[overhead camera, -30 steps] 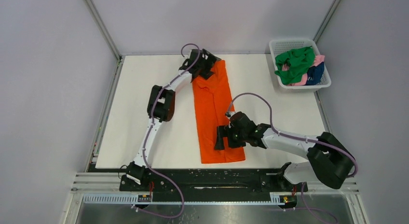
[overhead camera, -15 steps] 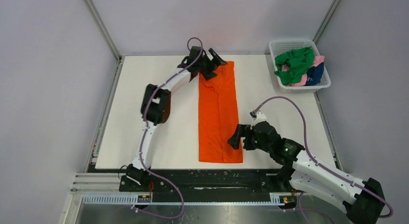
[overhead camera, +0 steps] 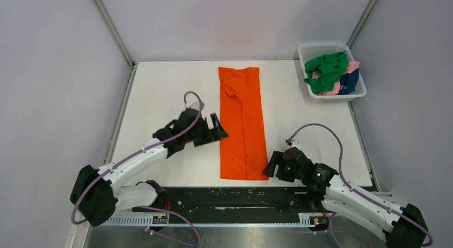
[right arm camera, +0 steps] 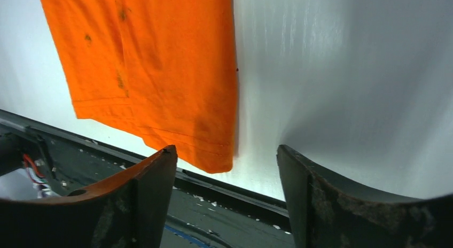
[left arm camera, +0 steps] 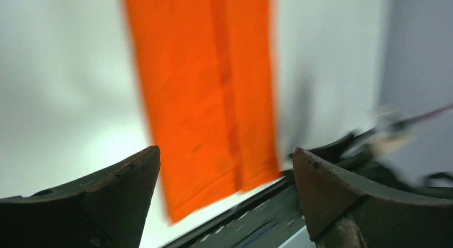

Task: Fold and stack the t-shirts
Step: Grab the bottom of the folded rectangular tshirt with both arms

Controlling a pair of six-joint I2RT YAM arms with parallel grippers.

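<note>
Next, my left gripper moves back and down to close on the t-shirt's other near corner (overhead camera: 222, 177), with my right gripper beside one near corner of the orange t-shirt (overhead camera: 243, 122).
The orange t-shirt (overhead camera: 243, 122) lies flat on the white table as a long narrow strip, folded lengthwise, running from the far edge to the near edge. It also shows in the left wrist view (left arm camera: 203, 93) and in the right wrist view (right arm camera: 155, 66). My left gripper (overhead camera: 216, 131) is open and empty, just left of the strip's middle. My right gripper (overhead camera: 270, 167) is open and empty, just right of the strip's near right corner. Green (overhead camera: 326, 70), pink (overhead camera: 353, 65) and navy (overhead camera: 349, 82) shirts lie bunched in the basket.
The white mesh basket (overhead camera: 322, 49) stands at the table's far right corner. The black rail (overhead camera: 229, 197) with both arm bases runs along the near edge. Grey walls enclose the table on the left, back and right.
My left gripper has let go of the shirt's far end and swung back to the near left. My right gripper has drawn back toward the near edge. The shirt lies straighter.
</note>
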